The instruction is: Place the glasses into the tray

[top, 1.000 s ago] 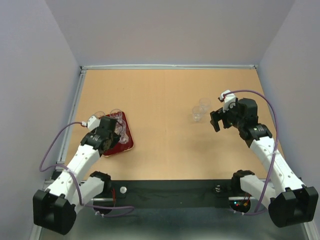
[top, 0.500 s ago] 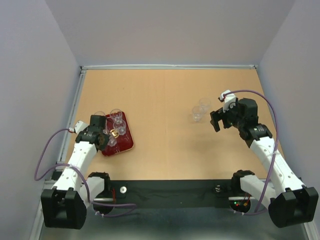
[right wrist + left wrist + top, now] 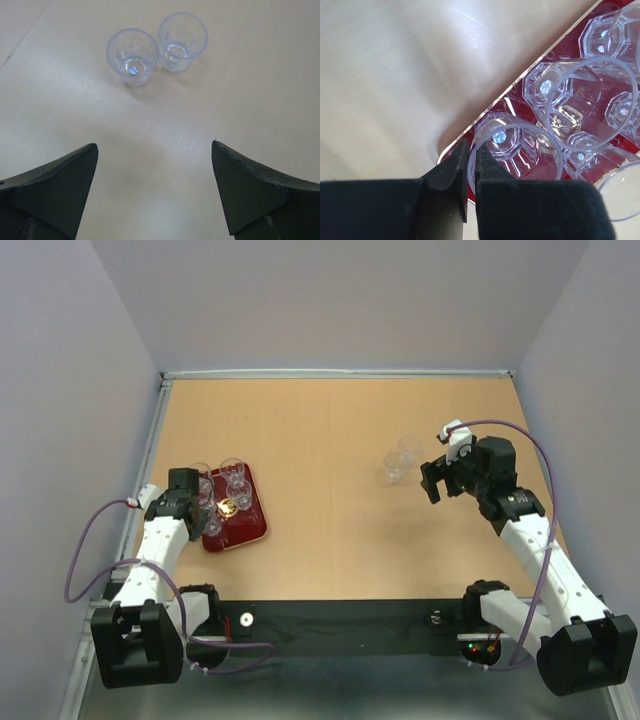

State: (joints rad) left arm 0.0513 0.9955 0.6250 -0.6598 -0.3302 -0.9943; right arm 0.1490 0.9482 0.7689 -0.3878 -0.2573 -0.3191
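Note:
My right gripper should move down and to the left in the top view next, to the nearer glass and onto its facing rim (image 3: 403, 468), because the glass is still outside the tray (image 3: 250, 527).
The dark red tray (image 3: 250, 527) lies at the table's left and holds several clear glasses (image 3: 238, 481). My left gripper (image 3: 202, 504) is at the tray's left edge. In the left wrist view its jaws (image 3: 471, 150) pinch the rim wall of one glass (image 3: 520, 150), which stands at the corner of the tray (image 3: 565, 48). Other glasses (image 3: 592, 95) crowd beside it. Two more glasses (image 3: 395, 469) stand on the table at the right, also in the right wrist view (image 3: 132, 56). My right gripper (image 3: 432, 483) is open and empty, short of them (image 3: 154, 144).
The table has a metal rail along its left edge (image 3: 150, 455) and grey walls on three sides. A black base strip (image 3: 340, 625) runs along the near edge. The left arm's purple cable (image 3: 85, 540) loops out to the left.
My left arm has swung left, from over the tray's middle to its left edge, uncovering the glasses and the gold emblem. The right arm has not moved.

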